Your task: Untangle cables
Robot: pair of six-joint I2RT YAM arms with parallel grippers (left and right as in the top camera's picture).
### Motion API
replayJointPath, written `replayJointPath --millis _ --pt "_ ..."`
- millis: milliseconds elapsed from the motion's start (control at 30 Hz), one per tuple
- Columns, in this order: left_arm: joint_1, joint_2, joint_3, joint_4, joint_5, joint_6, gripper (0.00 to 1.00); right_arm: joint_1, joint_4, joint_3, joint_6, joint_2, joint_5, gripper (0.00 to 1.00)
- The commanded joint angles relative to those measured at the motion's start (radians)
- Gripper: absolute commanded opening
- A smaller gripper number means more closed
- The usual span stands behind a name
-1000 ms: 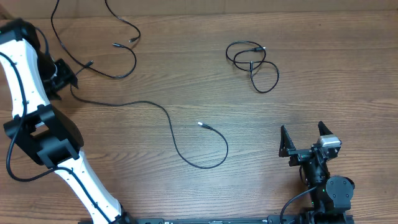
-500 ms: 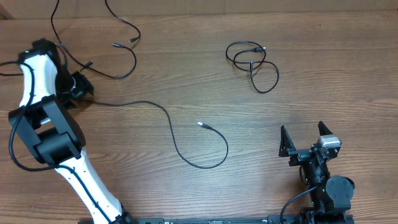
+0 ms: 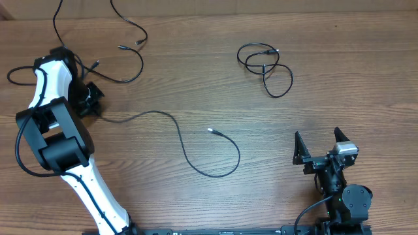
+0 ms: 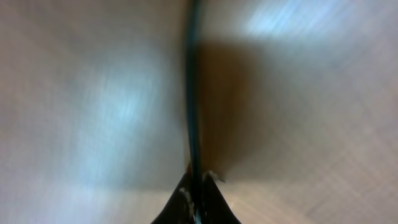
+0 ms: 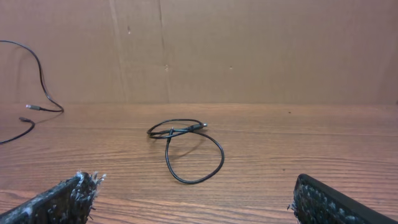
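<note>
The left gripper lifts the cable toward its plug next, then opens above the middle of the table, since loose cables lie close behind the held end.
Several thin black cables lie on the wooden table. My left gripper (image 3: 93,104) sits at the left side, shut on the end of one long cable (image 3: 183,149) that curls rightward to a small plug (image 3: 209,130). The left wrist view shows that cable (image 4: 191,93) running straight up from between the closed fingertips (image 4: 198,182). A knotted cable (image 3: 264,65) lies at the upper right, and its knot (image 5: 171,132) shows ahead in the right wrist view. My right gripper (image 3: 318,145) rests open at the lower right, and nothing lies between its fingers (image 5: 196,186).
More loose cables (image 3: 130,68) with small plugs curl at the top left, just behind the left arm. A thicker black cable (image 3: 23,68) loops from the left arm. A cardboard wall (image 5: 249,50) backs the table.
The left arm has swung right and toward the front, and its gripper has shut on the long cable's left end. The right arm has not moved.
</note>
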Motion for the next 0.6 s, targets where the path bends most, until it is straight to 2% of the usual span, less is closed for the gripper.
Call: replayJointPath --millis 0,67,167,233,300,500,567 --pt "-0.002 0.0 0.074 -0.134 -0.014 -0.202 0.04 -0.002 0.004 -0.01 -0.006 -0.008 0.009 1.0" --pt "-0.005 -0.016 0.158 -0.274 -0.011 -0.306 0.04 -0.002 0.004 -0.01 -0.006 -0.008 0.009 1.0" --pt "-0.024 -0.048 0.263 -0.436 0.018 -0.356 0.04 -0.002 0.004 -0.01 -0.006 -0.008 0.009 1.0" --pt "-0.046 -0.097 0.279 -0.434 0.088 -0.286 0.04 -0.002 0.004 -0.01 -0.006 -0.008 0.009 1.0" --pt "-0.073 -0.153 0.279 -0.433 0.132 -0.303 0.04 -0.002 0.004 -0.01 -0.006 -0.008 0.009 1.0" --pt "-0.154 -0.332 0.282 -0.43 0.163 -0.538 0.04 -0.002 0.004 -0.01 -0.006 -0.008 0.009 1.0" --pt "-0.175 -0.387 0.287 -0.412 0.166 -0.568 0.04 -0.002 0.004 -0.01 -0.006 -0.008 0.009 1.0"
